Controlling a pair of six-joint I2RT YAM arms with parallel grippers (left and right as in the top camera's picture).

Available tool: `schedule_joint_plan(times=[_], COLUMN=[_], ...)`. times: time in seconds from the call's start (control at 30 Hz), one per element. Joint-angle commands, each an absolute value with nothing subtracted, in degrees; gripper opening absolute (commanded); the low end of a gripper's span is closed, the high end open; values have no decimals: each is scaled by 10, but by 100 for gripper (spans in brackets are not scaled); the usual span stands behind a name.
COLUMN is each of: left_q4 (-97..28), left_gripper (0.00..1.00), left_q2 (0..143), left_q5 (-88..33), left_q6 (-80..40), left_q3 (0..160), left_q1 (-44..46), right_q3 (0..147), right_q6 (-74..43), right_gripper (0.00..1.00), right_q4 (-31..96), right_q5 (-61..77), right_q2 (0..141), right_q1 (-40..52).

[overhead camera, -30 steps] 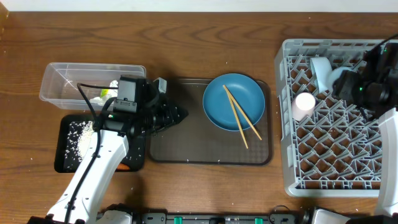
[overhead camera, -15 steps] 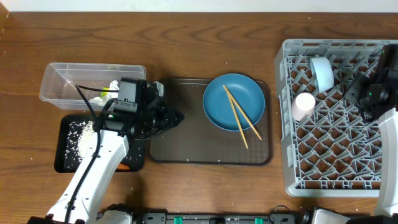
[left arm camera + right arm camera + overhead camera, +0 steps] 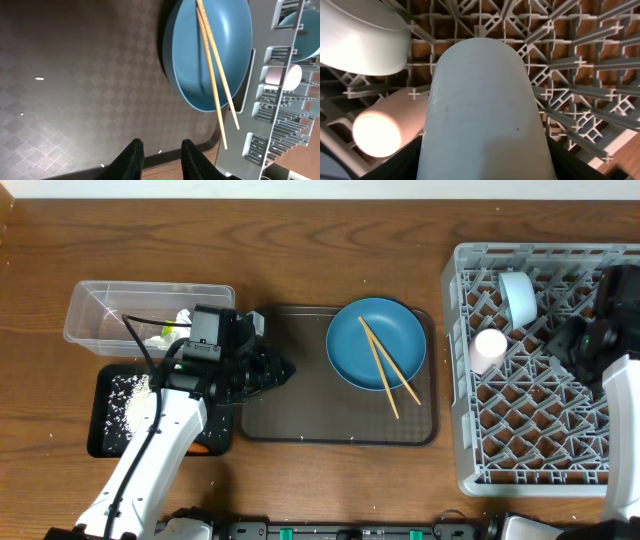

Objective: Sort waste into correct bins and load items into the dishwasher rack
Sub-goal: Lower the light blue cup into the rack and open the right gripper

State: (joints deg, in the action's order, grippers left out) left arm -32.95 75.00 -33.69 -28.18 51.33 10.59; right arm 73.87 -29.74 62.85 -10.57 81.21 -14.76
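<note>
My right gripper is holding the light blue cup above empty wires of the grey rack (image 3: 570,60), beside the pink cup, and will lower the light blue cup onto them next.
My right gripper (image 3: 482,162) is shut on the small light blue cup (image 3: 480,105) and holds it over the grey dishwasher rack (image 3: 570,60). The pink cup (image 3: 382,130) and the white bowl (image 3: 360,35) lie in the rack just beyond it. From overhead the right gripper (image 3: 572,340) hides the blue cup; the bowl (image 3: 517,295) and the pink cup (image 3: 490,350) show. My left gripper (image 3: 161,150) hangs open and empty over the brown tray (image 3: 75,75). Ahead of it the blue plate (image 3: 220,50) carries the wooden chopsticks (image 3: 212,75).
The clear tub (image 3: 95,305) at the far left holds the tissue (image 3: 183,317) and the wrapper (image 3: 163,333). The black tray (image 3: 100,442) in front of it holds rice (image 3: 130,395) and something orange (image 3: 200,448). A few white grains (image 3: 39,78) lie on the brown tray.
My right gripper has moved right and toward the front of the rack, away from the white bowl, still holding the cup. The left arm has barely shifted.
</note>
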Motion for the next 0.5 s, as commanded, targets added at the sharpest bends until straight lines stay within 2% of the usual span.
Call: schedule_joint_plan(times=[0.0,0.47], left_q4=[-334,-335], left_gripper=[29,28], left_q2=[752,752], left_q5=[-314,-308], left_q6=[-266,-266], left_q3=[512,512], left_q1=[104,104], right_q3=[712,645], right_q6=[-317,-358], right_gripper=[4,6], right_q4=[610,551], right_q5=[-118,-118], right_q2=[816,816], right_q1=[-161,-161])
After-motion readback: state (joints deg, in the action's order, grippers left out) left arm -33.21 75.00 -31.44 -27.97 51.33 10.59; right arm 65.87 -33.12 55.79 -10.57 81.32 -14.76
